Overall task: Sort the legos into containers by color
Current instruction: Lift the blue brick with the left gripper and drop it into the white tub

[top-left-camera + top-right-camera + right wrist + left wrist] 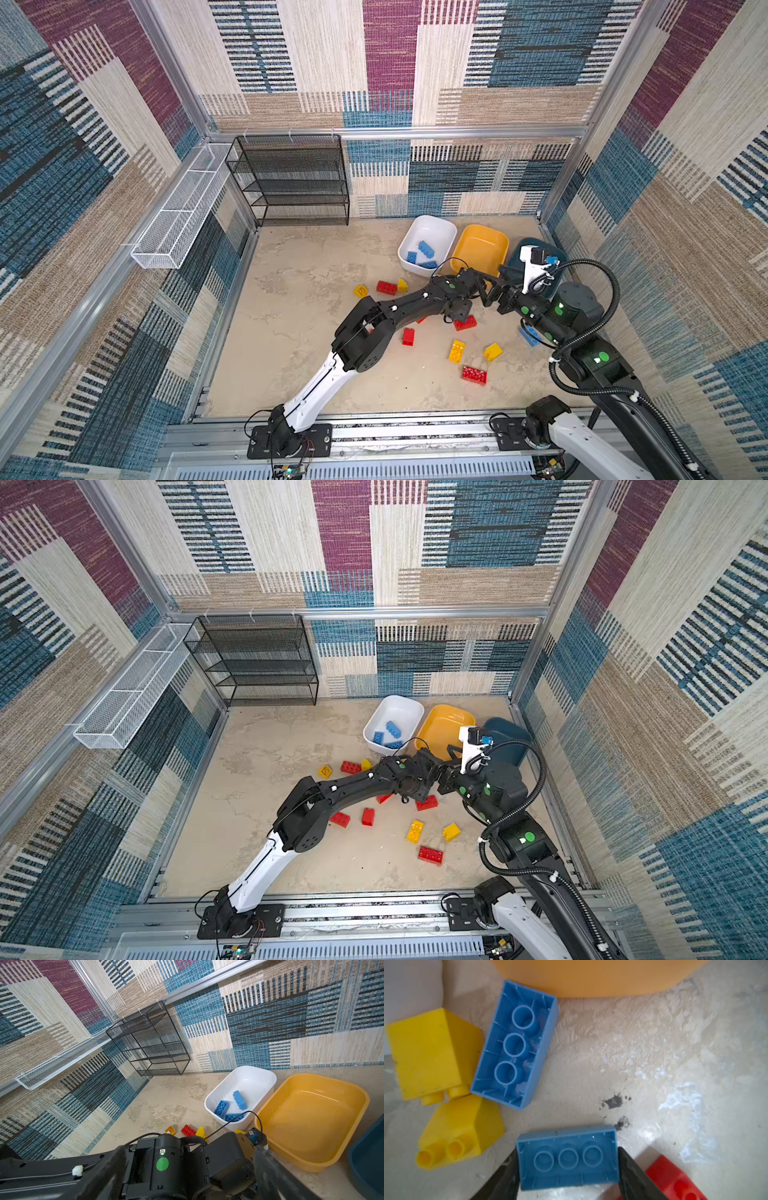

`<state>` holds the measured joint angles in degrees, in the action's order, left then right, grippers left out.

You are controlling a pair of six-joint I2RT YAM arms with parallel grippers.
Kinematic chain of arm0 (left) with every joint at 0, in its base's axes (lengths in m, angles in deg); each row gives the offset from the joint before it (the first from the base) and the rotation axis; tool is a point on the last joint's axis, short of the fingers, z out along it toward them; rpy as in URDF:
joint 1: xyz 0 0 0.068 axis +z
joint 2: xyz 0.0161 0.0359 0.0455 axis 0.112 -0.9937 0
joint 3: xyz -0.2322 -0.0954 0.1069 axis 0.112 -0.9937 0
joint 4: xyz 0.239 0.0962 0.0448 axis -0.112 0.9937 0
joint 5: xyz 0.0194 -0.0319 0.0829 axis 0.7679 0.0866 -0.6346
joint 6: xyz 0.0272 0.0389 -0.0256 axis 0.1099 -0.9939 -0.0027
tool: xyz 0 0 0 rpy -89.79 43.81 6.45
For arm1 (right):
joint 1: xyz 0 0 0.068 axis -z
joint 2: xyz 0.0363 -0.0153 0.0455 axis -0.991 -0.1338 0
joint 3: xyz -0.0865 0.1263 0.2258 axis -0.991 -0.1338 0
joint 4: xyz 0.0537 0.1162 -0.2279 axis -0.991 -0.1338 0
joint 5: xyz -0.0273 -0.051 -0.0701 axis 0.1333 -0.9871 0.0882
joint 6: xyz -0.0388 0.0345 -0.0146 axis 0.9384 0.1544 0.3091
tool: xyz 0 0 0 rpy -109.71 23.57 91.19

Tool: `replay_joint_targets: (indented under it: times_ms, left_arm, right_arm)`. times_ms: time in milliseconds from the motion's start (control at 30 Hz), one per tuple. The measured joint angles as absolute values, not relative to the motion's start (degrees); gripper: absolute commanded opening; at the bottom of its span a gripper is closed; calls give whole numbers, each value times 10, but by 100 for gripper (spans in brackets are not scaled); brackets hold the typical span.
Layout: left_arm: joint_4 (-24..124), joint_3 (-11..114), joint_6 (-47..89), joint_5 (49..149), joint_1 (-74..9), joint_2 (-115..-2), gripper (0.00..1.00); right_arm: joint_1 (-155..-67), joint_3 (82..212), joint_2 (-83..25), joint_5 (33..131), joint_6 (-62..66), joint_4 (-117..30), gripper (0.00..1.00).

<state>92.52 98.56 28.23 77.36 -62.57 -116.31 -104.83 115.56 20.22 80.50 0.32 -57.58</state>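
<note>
My left gripper rises next and carries the blue brick outward over the white tub (434,220) of blue bricks, then releases it, since the tub stands outward of my gripper.
In the left wrist view my left gripper (568,1150) is shut on an upside-down blue brick (568,1167), with one black finger against each short end. The brick rests low over the floor. Beside it lie another upside-down blue brick (517,1043), two yellow sloped bricks (433,1053) and a red one (675,1180). The white tub (434,220) holds three blue bricks (424,251). The yellow-orange tub (480,232) has nothing in it. The teal tub (509,737) is partly hidden. My right gripper (190,1149) hangs open above the left wrist, holding nothing.
Loose red and yellow bricks (456,351) are scattered over the middle of the floor, and a blue one (528,336) lies under the right arm. A black mesh rack (291,178) stands at the back wall. A white wire basket (183,212) hangs on the left wall.
</note>
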Motion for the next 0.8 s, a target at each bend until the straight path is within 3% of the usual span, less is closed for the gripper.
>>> replay_joint_targets:
  times_ms: [300,800]
  left_arm:
    - [908,921,283,768,-629,-1106,61]
    - [849,738,281,797,-596,-882,61]
  right_arm:
    - [-1048,1156,208,805,3,-584,96]
    - [-1048,1158,240,795,6,-599,97]
